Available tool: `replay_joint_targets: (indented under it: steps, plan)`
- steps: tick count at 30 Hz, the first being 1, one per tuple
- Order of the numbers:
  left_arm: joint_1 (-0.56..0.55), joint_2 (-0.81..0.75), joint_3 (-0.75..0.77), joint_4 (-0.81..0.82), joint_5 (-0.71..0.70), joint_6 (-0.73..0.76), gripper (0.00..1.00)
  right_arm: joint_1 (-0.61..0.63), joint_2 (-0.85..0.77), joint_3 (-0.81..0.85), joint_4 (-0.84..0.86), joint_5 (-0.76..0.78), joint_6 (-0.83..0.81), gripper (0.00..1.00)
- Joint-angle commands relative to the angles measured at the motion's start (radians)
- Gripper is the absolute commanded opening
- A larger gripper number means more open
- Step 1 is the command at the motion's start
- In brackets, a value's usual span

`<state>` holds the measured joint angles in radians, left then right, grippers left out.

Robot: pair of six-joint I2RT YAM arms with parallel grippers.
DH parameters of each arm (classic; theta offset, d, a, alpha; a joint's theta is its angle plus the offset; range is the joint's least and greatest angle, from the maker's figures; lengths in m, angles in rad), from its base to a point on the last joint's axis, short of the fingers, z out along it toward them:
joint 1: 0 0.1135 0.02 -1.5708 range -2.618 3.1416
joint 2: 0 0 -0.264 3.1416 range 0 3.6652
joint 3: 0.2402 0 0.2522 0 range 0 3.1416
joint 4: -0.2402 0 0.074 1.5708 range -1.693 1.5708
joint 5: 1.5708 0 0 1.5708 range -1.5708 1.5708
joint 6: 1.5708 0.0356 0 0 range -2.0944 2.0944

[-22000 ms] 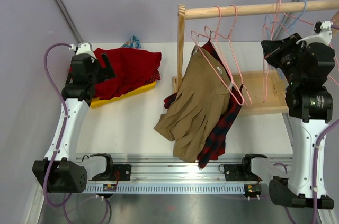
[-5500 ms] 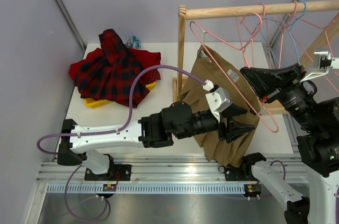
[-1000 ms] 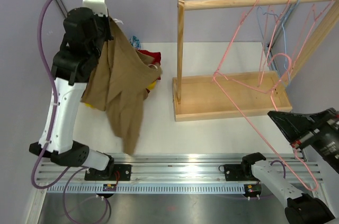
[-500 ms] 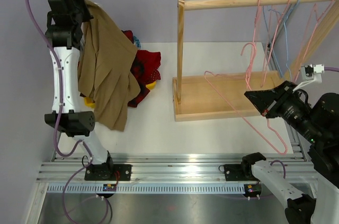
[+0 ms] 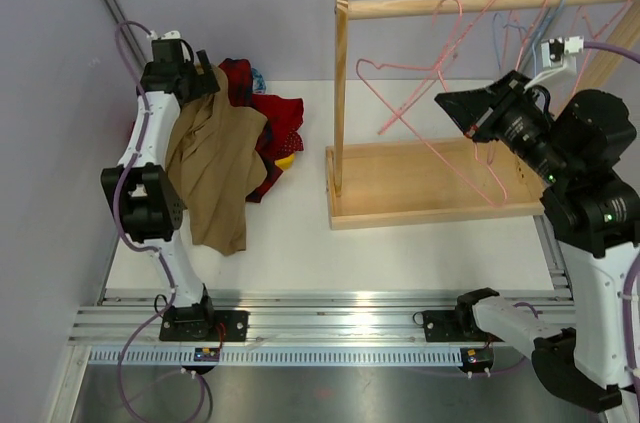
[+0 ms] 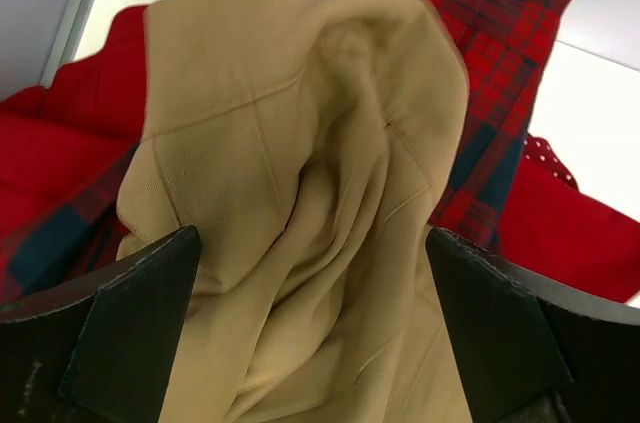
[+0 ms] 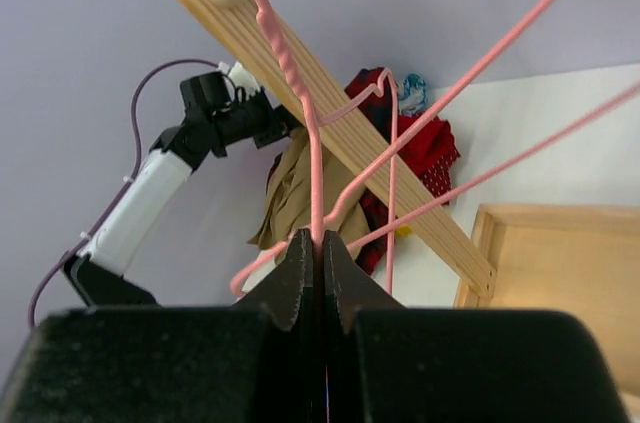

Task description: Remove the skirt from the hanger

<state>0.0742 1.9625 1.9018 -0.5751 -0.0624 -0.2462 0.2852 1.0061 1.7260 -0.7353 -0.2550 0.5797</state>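
The skirt is off the hanger, so my right gripper will next move the bare hanger (image 5: 420, 118) outward toward the bar (image 5: 480, 1) and the upright post, then open.
The tan skirt (image 5: 215, 158) lies draped over the red clothes pile at the table's far left, its hem trailing toward the near side. It is off the hanger. My left gripper (image 5: 195, 83) hovers at the skirt's top end. In the left wrist view this gripper (image 6: 310, 235) is open, its fingers wide apart, with the skirt (image 6: 300, 163) bunched between and beneath them. My right gripper (image 5: 452, 103) is shut on the bare pink wire hanger (image 5: 420, 118), held up by the wooden rail (image 5: 480, 1). The right wrist view shows the jaws (image 7: 322, 243) pinching the hanger's wire (image 7: 312, 143).
Red and plaid clothes (image 5: 275, 113) are heaped on a yellow tray (image 5: 288, 159) under the skirt. The rack's upright post (image 5: 341, 93) and wooden base tray (image 5: 430, 183) stand at centre right. Several pink and blue hangers (image 5: 520, 33) hang at the rail's right end.
My left arm came down and set the skirt on the clothes pile. My right gripper carried the empty hanger up and left, to the rail.
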Motion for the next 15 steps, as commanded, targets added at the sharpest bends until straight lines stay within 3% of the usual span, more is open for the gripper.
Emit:
replay_joint_targets:
  steps: [1,6,9,15]
  plan:
    - [0.004,-0.247,-0.055,0.093,-0.028,-0.05,0.99,0.0,0.078,0.069,0.187,-0.029,-0.004,0.0]
    - [-0.005,-0.54,-0.234,0.135,-0.004,-0.038,0.99,-0.001,0.204,0.106,0.27,-0.03,0.016,0.0]
    - [-0.005,-0.637,-0.296,0.123,0.035,-0.028,0.99,0.0,0.247,0.093,0.287,-0.013,0.014,0.0]
    - [-0.008,-0.866,-0.475,0.133,0.103,-0.042,0.99,-0.003,0.22,0.005,0.297,0.048,0.008,0.0]
